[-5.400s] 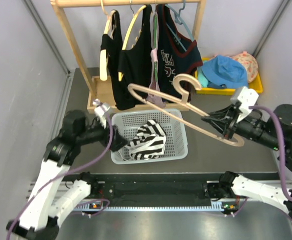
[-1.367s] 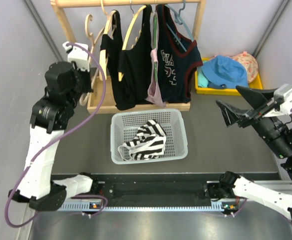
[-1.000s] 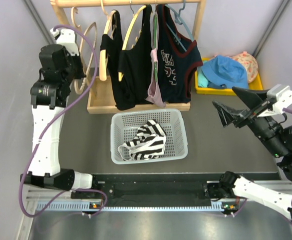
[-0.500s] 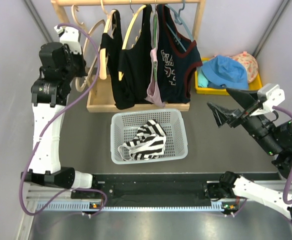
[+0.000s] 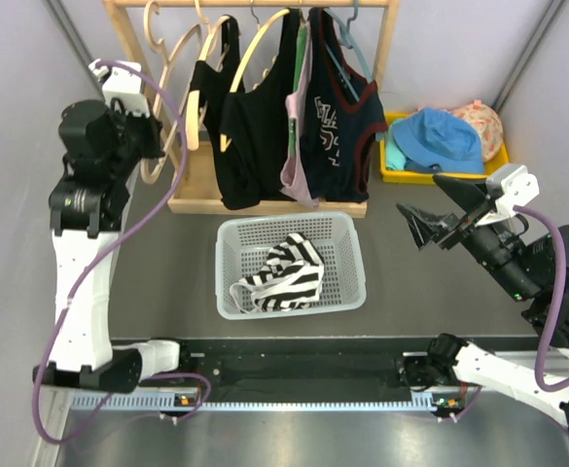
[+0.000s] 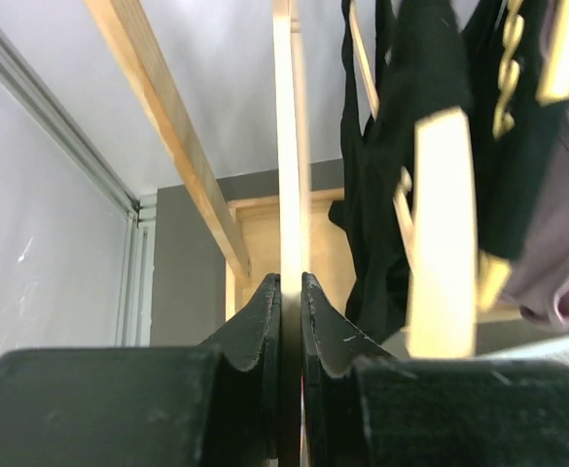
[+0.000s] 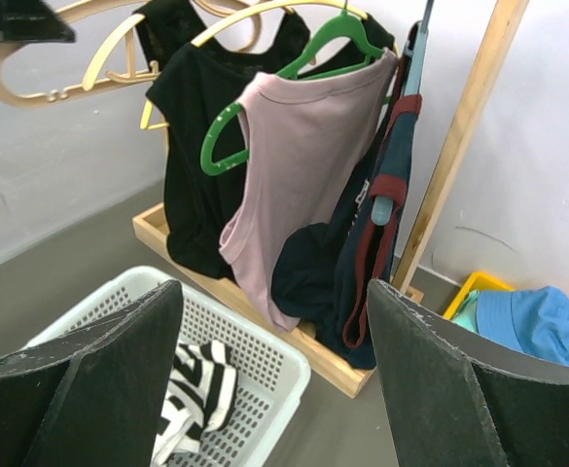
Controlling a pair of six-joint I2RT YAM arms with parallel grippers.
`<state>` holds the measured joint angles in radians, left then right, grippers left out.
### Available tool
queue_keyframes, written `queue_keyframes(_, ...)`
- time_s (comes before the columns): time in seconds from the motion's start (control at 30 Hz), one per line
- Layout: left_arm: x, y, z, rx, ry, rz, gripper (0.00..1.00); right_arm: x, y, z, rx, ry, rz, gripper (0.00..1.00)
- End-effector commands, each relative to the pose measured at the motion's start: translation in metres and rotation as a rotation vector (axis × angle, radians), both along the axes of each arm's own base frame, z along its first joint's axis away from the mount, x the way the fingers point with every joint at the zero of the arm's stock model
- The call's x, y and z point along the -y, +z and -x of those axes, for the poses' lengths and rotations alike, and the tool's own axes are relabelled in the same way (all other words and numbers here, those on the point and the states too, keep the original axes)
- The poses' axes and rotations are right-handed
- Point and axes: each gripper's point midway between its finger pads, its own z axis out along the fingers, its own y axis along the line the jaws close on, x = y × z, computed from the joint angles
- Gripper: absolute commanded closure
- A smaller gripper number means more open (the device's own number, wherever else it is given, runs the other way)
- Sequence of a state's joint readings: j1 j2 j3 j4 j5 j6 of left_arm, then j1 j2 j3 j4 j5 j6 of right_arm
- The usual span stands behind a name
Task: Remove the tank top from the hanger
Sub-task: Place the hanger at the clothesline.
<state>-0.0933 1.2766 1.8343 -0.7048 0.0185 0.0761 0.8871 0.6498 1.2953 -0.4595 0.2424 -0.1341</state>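
The tank top is already in the basket, so the left gripper should next take the bare wooden hanger point(image 5: 179, 83) outward to the rack's bar, beside the other hangers.
The black-and-white striped tank top point(image 5: 284, 272) lies crumpled in the white basket point(image 5: 290, 218), off any hanger; it also shows low in the right wrist view point(image 7: 192, 389). My left gripper point(image 5: 156, 144) is raised at the rack's left end, shut on the bare wooden hanger point(image 5: 179, 83). The hanger's hook is up at the rail, and I cannot tell whether it rests on it. In the left wrist view the jaws point(image 6: 291, 282) pinch the hanger's thin edge point(image 6: 284, 146). My right gripper point(image 5: 426, 224) hovers right of the basket, open and empty point(image 7: 274, 292).
The wooden rack point(image 5: 255, 5) carries black point(image 5: 250, 126), pink point(image 7: 303, 165) and navy point(image 5: 337, 126) garments on hangers behind the basket. Its wooden base point(image 5: 195, 202) sits on the table. A yellow bin point(image 5: 498, 170) with a blue hat point(image 5: 440, 136) is at the back right.
My left arm has lifted the bare hanger so its hook reaches the rail's left end. The right gripper has drifted a little left and toward the rack, and has opened.
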Motion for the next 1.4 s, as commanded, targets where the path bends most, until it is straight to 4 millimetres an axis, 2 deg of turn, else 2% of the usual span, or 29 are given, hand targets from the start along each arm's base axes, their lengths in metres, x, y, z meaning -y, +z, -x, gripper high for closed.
queue_keyframes(0.0,0.000,0.024,0.025,0.096,-0.014,0.008,1.00,0.000,0.010,-0.002,0.023,-0.005,-0.029,0.25)
queue_keyframes(0.17,-0.001,0.043,0.016,0.148,-0.014,-0.029,1.00,-0.003,0.010,-0.001,0.018,0.009,-0.033,0.25)
queue_keyframes(0.3,-0.001,0.053,-0.005,0.161,-0.016,-0.057,1.00,0.002,0.010,0.002,0.019,0.004,-0.041,0.25)
queue_keyframes(0.5,0.001,0.037,-0.045,0.106,-0.005,-0.069,1.00,0.007,0.010,0.003,0.017,-0.009,-0.040,0.25)
queue_keyframes(0.6,0.000,0.033,-0.059,0.097,0.002,-0.072,1.00,0.009,0.010,0.004,0.018,-0.012,-0.040,0.25)
queue_keyframes(0.97,-0.007,0.034,-0.077,0.114,0.044,-0.074,1.00,0.008,0.003,0.004,0.009,-0.012,-0.031,0.26)
queue_keyframes(1.17,-0.018,0.021,-0.097,0.080,0.068,-0.085,1.00,0.010,0.002,0.005,0.006,-0.011,-0.036,0.27)
queue_keyframes(1.37,-0.023,0.003,-0.103,0.014,0.074,-0.095,1.00,0.011,0.001,0.006,0.002,-0.013,-0.038,0.27)
